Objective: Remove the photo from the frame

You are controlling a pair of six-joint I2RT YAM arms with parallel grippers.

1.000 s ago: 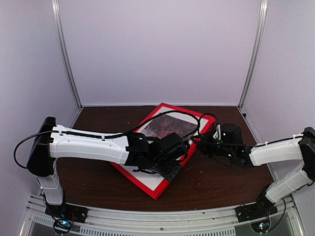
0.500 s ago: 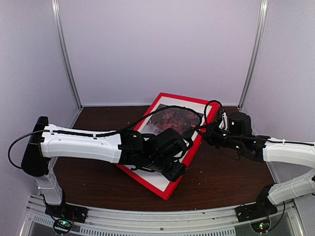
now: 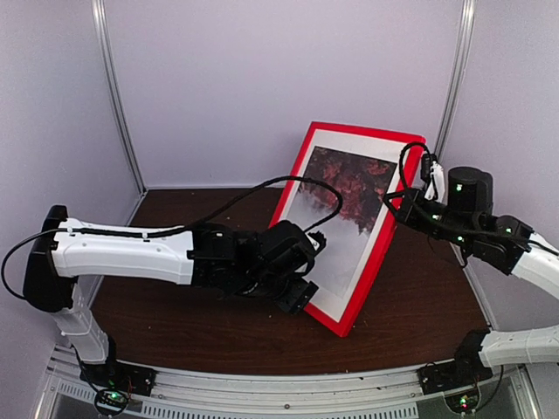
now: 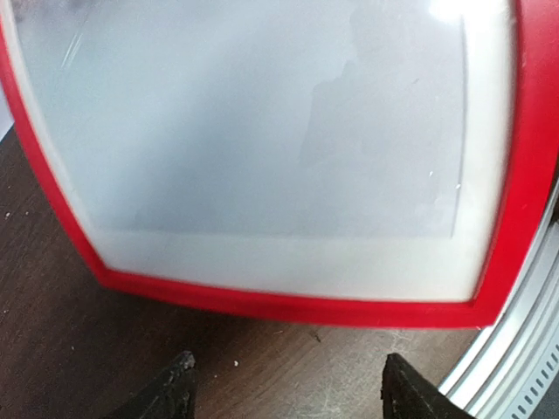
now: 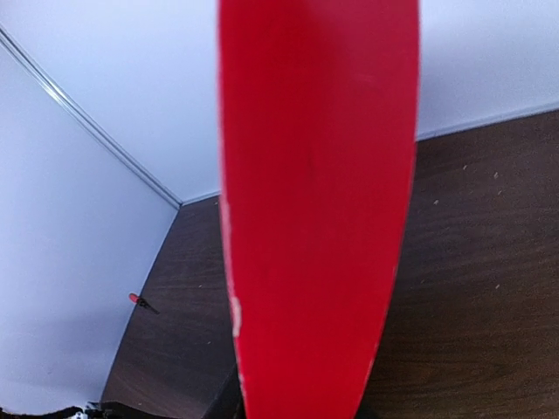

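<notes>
Since the frame's photo side faces me, my right gripper will swing left in the top view, back and down, turning it over, then release it on the near tabletop.
The red frame (image 3: pixel 362 131) is held steeply tilted, its near lower edge raised off the table and its top leaning toward the back wall. The photo (image 3: pixel 345 188) sits inside it behind a white border, dark red trees at the top and pale mist below. My right gripper (image 3: pixel 404 208) is shut on the frame's raised right edge, which fills the right wrist view as a red band (image 5: pixel 314 218). My left gripper (image 3: pixel 301 301) rests low by the frame's bottom left. In its wrist view its jaws (image 4: pixel 288 394) are open over bare table, just short of the red rim (image 4: pixel 288 305).
The dark wooden table (image 3: pixel 175 218) is boxed in by white walls on three sides. A metal rail (image 3: pixel 288 397) runs along the near edge. The left arm's black cable (image 3: pixel 262 188) arches in front of the frame. A small red-tipped object (image 5: pixel 140 301) lies by the left wall.
The right gripper has swung the frame up by its right edge, from nearly flat to steeply tilted. The left gripper has opened and now sits off the frame at its lower edge.
</notes>
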